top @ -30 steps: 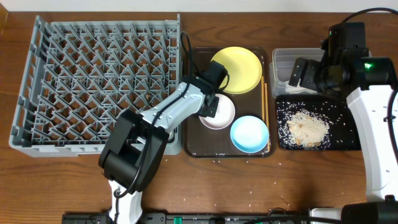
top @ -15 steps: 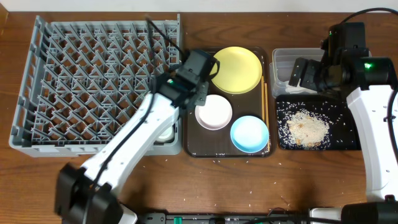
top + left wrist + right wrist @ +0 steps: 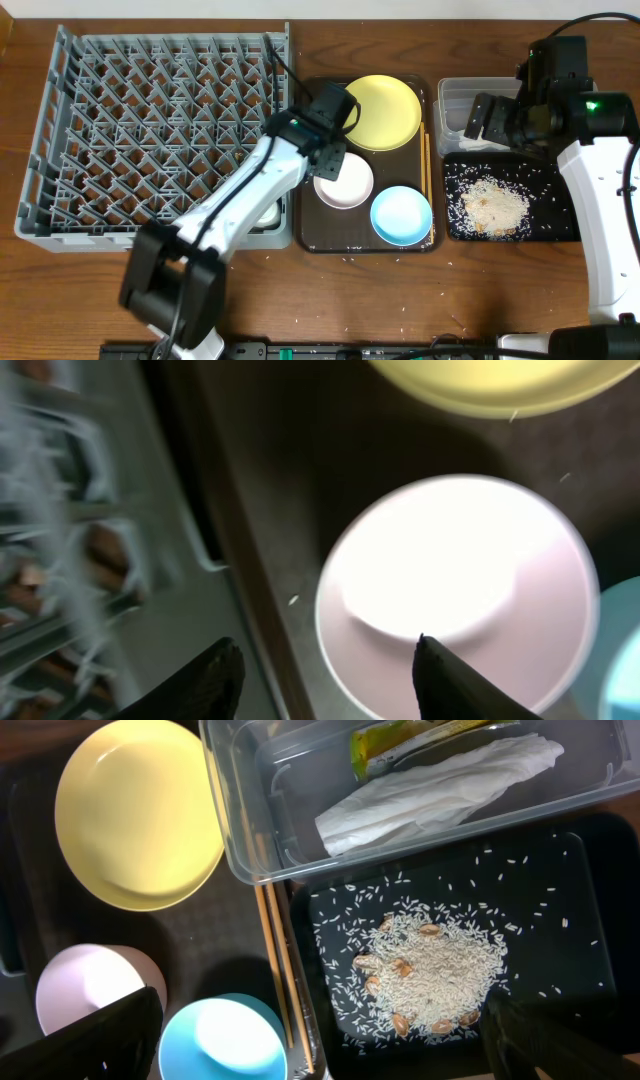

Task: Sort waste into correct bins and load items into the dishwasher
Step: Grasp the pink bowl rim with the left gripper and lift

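Note:
My left gripper will grab the pink bowl's rim beside the rack (image 3: pixel 60 130). It will first lower one finger inside the bowl, then close on that rim.
My left gripper (image 3: pixel 325 655) hangs open over the left rim of the pink bowl (image 3: pixel 460 570) on the brown tray (image 3: pixel 320 235). One finger is over the bowl, the other over the tray's edge beside the grey dish rack (image 3: pixel 60 130). The yellow plate (image 3: pixel 385 110), the light blue dish (image 3: pixel 402 215) and the chopsticks (image 3: pixel 427 170) also lie on the tray. A small white cup (image 3: pixel 268 213) shows in the rack's near right corner. My right gripper (image 3: pixel 330 1045) is wide open and empty above the clear tub (image 3: pixel 240 830), which holds the wrapper (image 3: pixel 420 738) and the napkin (image 3: pixel 430 785). Rice scraps (image 3: pixel 430 970) lie in the black tray (image 3: pixel 580 920).
The rack's right wall stands close against the brown tray's left edge. A few loose rice grains (image 3: pixel 400 308) lie on the wooden table in front of the tray. The left arm stretches diagonally across the rack's near right corner.
The left jaws were shut and have opened. The left arm swung from the bowl towards the rack edge and came back over the bowl's left rim. The right arm has not moved.

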Controlling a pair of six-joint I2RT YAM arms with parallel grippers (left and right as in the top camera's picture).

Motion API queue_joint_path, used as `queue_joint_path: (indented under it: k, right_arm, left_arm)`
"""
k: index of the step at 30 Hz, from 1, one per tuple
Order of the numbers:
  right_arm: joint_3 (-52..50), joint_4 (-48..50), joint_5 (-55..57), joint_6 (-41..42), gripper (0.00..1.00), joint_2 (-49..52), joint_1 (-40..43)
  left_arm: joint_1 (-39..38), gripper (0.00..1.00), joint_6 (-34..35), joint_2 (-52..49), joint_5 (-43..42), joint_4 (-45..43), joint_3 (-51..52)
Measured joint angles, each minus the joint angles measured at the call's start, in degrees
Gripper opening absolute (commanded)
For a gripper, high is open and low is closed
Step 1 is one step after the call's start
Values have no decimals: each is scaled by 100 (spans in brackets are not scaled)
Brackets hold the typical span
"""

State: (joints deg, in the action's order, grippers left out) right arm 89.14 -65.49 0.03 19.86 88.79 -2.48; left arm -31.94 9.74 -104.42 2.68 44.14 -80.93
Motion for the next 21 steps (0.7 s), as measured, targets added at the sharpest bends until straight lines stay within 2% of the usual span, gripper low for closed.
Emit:
queue_joint_path:
  k: [7, 11, 14, 16, 17, 18, 21]
  right_arm:
    - [0, 0, 0, 0, 99, 0, 0]
    - [0, 0, 0, 0, 99, 0, 0]
    - [0, 0, 0, 0, 99, 0, 0]
    - [0, 0, 0, 0, 99, 0, 0]
    - [0, 0, 0, 0, 99, 0, 0]
    - [0, 0, 0, 0, 99, 0, 0]
    - [0, 0, 0, 0, 99, 0, 0]
  left_arm:
    - [2, 58, -109, -664, -304, -162, 0]
    - [2, 51, -127, -981, -479, -225, 0]
    - [2, 43, -208, -1165, -798, -262, 0]
    - [2, 25, -236, -1241, -907, -260, 0]
    - [2, 19, -214, -1255, -944, -260, 0]
    - [2, 8, -214, -1261, -981, -260, 0]
    - [31, 7, -251, -1261, -1143, -267, 0]
